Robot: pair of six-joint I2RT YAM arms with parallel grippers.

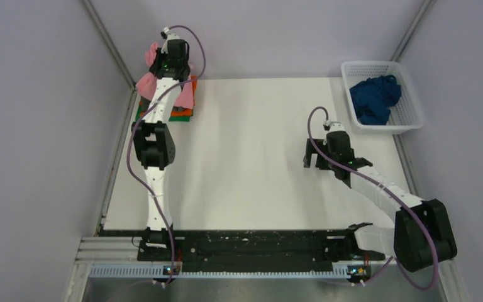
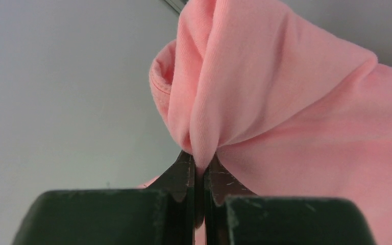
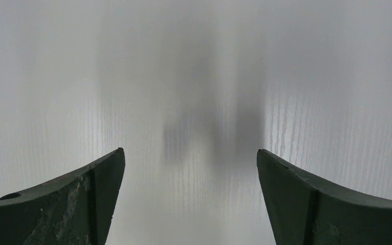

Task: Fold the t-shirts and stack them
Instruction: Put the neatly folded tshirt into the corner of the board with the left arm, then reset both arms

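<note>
Next, the left gripper lowers toward the top of the stack with orange and green edges and releases the fold, since the light pink t-shirt (image 1: 146, 82) already hangs over that stack.
My left gripper (image 1: 163, 45) is raised over the table's far left corner and is shut on a fold of the light pink t-shirt (image 1: 146, 82), which hangs bunched below it. In the left wrist view the pink t-shirt (image 2: 286, 92) fills the upper right and its fold is pinched between the closed fingertips (image 2: 185, 171). Under it lies a stack of folded t-shirts (image 1: 182, 114), with orange and green edges showing. A dark blue t-shirt (image 1: 375, 98) lies crumpled in the white basket. My right gripper (image 1: 314, 162) is open and empty over bare table (image 3: 194, 102).
The white plastic lattice basket (image 1: 409, 116) stands at the far right corner of the table. Grey walls close in on the left, back and right. The arm bases sit on a black rail (image 1: 251, 248) along the near edge.
</note>
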